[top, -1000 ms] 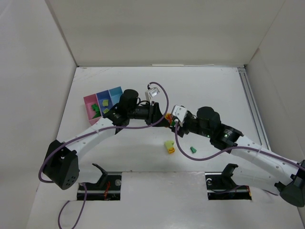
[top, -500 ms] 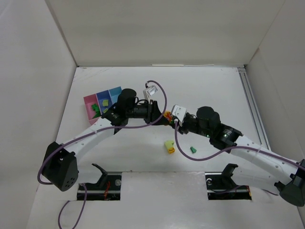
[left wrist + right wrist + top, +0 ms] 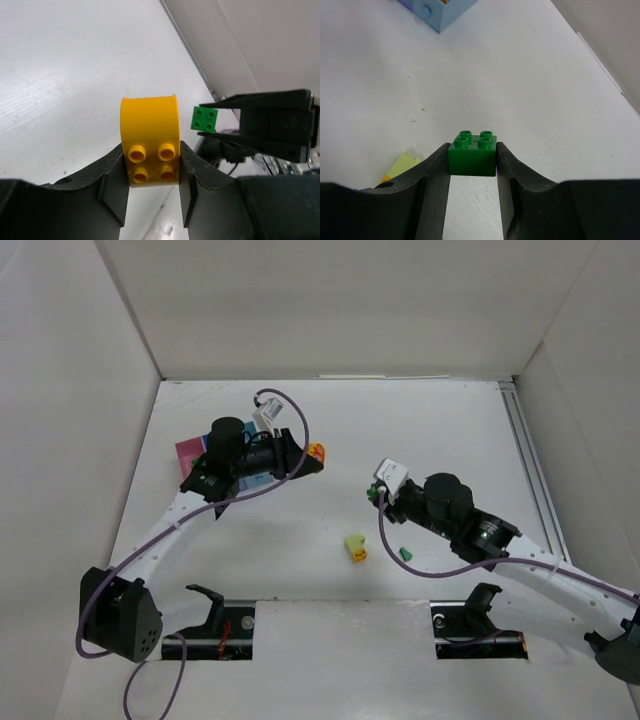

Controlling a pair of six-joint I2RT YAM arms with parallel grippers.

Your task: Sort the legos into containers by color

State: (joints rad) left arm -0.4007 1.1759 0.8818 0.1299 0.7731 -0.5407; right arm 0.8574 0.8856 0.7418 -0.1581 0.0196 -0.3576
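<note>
My left gripper should next tilt down and swing over the light blue box (image 3: 258,479) to let go of the lego, as that box is to its left in the top view.
My left gripper (image 3: 150,148) is shut on an orange lego (image 3: 149,131), studs facing the camera, held in the air. In the top view this gripper (image 3: 311,454) hangs right of the containers, whose pink box (image 3: 188,452) shows beside the arm; the rest is mostly hidden. My right gripper (image 3: 472,150) is shut on a dark green lego (image 3: 472,154) above the table, at the centre right in the top view (image 3: 373,494). The two grippers are well apart. A pale yellow-green lego with an orange one (image 3: 355,548) and a green lego (image 3: 405,554) lie on the table.
A corner of a blue box (image 3: 439,12) shows at the top of the right wrist view, and the pale lego (image 3: 402,165) lies left of the jaws. White walls close in the table on three sides. A rail (image 3: 528,470) runs along the right side.
The grippers were together at the table's middle on one stack. They have pulled apart: the left swung back-left with the orange lego, and the right closed on the green one.
</note>
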